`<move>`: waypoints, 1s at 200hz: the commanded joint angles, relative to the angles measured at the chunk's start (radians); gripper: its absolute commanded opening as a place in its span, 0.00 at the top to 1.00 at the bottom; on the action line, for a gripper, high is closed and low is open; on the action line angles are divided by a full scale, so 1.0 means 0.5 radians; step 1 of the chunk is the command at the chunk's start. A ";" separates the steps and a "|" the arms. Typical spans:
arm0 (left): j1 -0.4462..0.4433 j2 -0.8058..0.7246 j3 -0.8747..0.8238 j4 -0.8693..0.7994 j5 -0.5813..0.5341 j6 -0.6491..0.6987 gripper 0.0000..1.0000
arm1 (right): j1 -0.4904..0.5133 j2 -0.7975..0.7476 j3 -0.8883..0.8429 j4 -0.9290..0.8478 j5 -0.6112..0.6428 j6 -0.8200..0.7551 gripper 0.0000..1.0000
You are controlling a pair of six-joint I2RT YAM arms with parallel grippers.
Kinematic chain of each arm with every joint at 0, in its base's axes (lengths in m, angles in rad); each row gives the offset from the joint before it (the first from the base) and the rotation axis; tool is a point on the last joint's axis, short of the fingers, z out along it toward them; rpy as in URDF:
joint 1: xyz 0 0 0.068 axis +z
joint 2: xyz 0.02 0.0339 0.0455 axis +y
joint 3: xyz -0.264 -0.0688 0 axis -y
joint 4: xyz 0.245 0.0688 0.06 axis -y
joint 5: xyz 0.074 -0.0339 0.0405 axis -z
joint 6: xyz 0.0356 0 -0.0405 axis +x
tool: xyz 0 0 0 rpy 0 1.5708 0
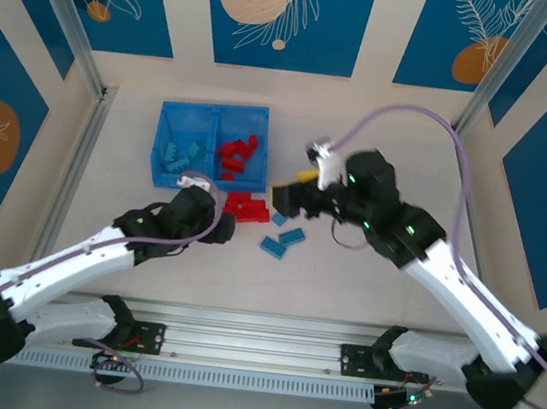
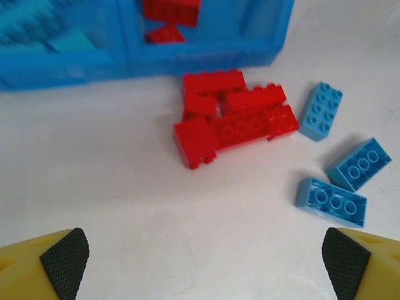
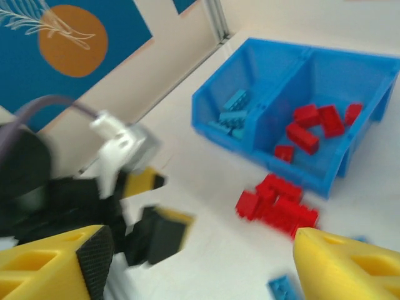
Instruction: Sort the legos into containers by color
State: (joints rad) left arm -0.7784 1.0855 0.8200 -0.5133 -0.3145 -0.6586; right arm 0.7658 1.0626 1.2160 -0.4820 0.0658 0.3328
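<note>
The nearest blue brick (image 1: 273, 248) is lower down, on my right gripper's side. My left gripper should move sideways past the red pile next and come down over the brick.
The blue two-compartment tray (image 1: 169, 113) holds light blue bricks (image 1: 179, 153) on the left and red bricks (image 1: 237, 153) on the right. A pile of red bricks (image 1: 246, 206) lies on the table just in front of it, with three blue bricks (image 1: 284, 237) to its right. My left gripper (image 1: 223, 222) is open and empty, just short of the red pile (image 2: 234, 119) and the blue bricks (image 2: 331, 201). My right gripper (image 1: 284, 198) hovers open and empty right of the pile. In the blurred right wrist view, the tray (image 3: 250, 140) and red pile (image 3: 278, 203) lie ahead.
Aluminium frame posts (image 1: 66, 16) and patterned walls enclose the table. The left arm's gripper (image 3: 150, 231) sits close in front of my right gripper (image 3: 206, 265). The tray's front wall (image 2: 137, 59) stands just behind the red pile. Bare table stretches right of the blue bricks.
</note>
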 commanded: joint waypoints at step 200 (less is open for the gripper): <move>-0.422 1.756 0.914 -0.009 0.129 0.226 0.09 | -0.111 -0.735 -0.800 -0.137 0.154 0.580 0.00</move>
State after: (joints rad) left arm -0.9928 1.9339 1.2461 -0.4587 -0.2241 -0.6369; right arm 0.7170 0.6994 0.8097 -0.5468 0.1314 0.5991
